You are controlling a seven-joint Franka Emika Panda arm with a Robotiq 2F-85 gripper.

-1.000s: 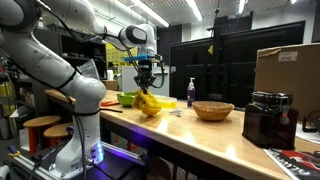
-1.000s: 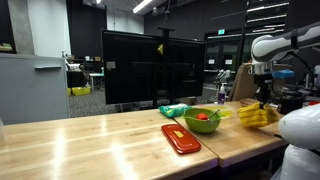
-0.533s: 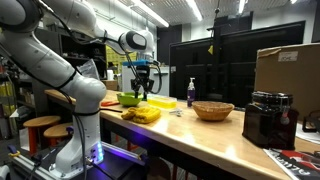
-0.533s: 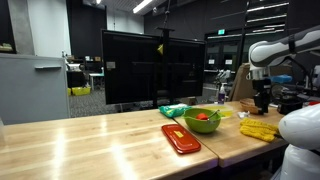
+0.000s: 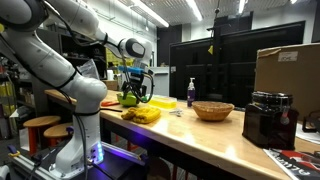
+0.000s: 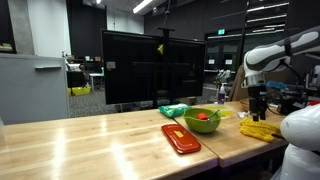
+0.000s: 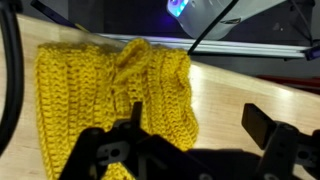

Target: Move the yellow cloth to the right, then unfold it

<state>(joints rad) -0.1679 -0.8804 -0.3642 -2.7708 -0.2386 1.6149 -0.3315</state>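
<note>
My gripper is open, with one finger above knit and one above wood, and the yellow cloth's edge (image 7: 193, 120) beside the bare wood runs between them, so I should lower my gripper onto that edge next.
The yellow cloth (image 5: 142, 115) lies bunched and folded on the wooden table near its front edge; it also shows at the table's end in an exterior view (image 6: 259, 130). My gripper (image 5: 133, 97) hangs a little above and behind it, open and holding nothing, and stands just above the cloth in an exterior view (image 6: 258, 108). In the wrist view the knitted cloth (image 7: 95, 100) fills the left half. It reaches under the left finger, while the gripper (image 7: 197, 120) spans bare wood on the right.
A green bowl (image 6: 203, 121) with something red inside, a red lid (image 6: 180, 138) and a green plastic pack (image 6: 174, 110) lie further along the table. A wicker bowl (image 5: 213, 110), a bottle (image 5: 191, 92), a black appliance (image 5: 268, 120) and a cardboard box (image 5: 285, 70) stand beyond.
The gripper went from shut on the hanging yellow cloth to open. The cloth dropped onto the table, and the gripper sank toward it.
</note>
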